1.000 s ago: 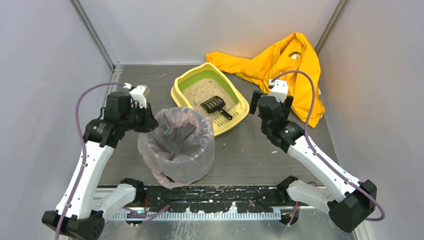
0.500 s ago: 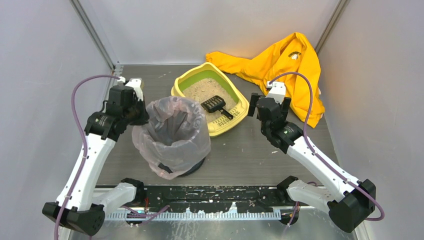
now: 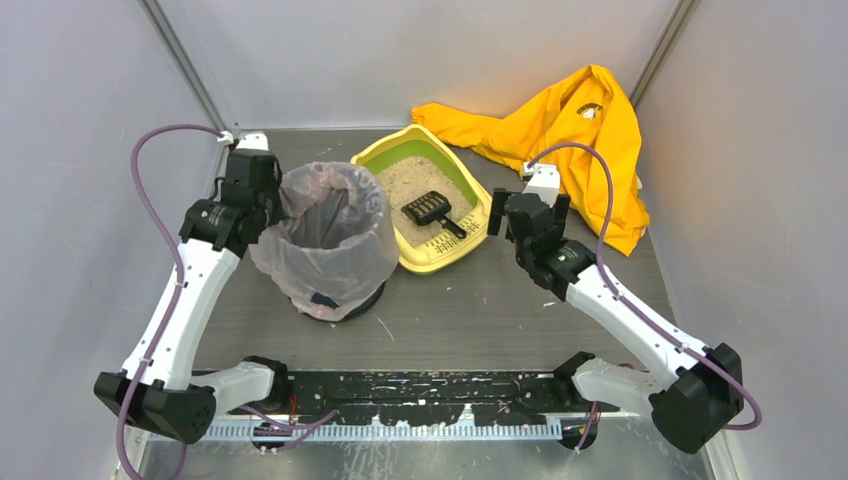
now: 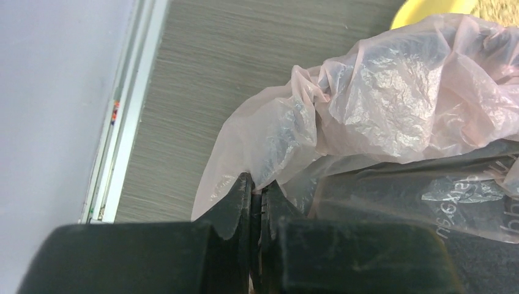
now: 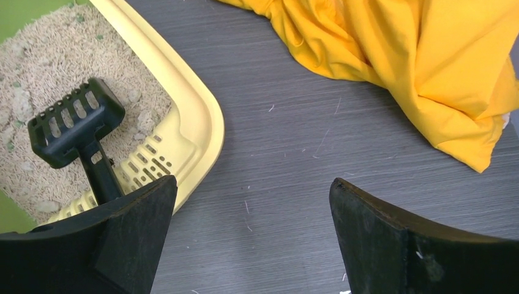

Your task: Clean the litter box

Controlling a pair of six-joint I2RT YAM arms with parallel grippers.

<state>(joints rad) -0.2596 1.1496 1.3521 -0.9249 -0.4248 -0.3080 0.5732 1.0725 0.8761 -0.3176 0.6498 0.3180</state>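
Note:
Next, the left gripper draws the bag's edge (image 3: 284, 207) to the left in the top view and releases it, since the round bin sits against the litter box (image 3: 442, 262).
The yellow litter box (image 3: 442, 262) with green inner wall and beige litter sits at the back middle; its rim also shows in the right wrist view (image 5: 197, 107). A black slotted scoop (image 3: 430, 210) lies in it, handle on the slotted lip (image 5: 76, 125). My left gripper (image 3: 270, 207) is shut on the translucent bag's edge (image 4: 257, 184) at the left rim of the round bin (image 3: 325, 240). My right gripper (image 3: 528, 207) is open and empty (image 5: 251, 182), just right of the litter box's front corner, above the table.
A crumpled yellow garment (image 3: 575, 120) lies at the back right, close to my right gripper (image 5: 428, 61). The bagged bin (image 4: 392, 98) stands against the litter box's left side. Grey walls close in on both sides. Litter crumbs dot the table.
My left gripper has dragged the bin by its bag back and to the left, from the front middle to beside the litter box. My right gripper has edged left toward the litter box.

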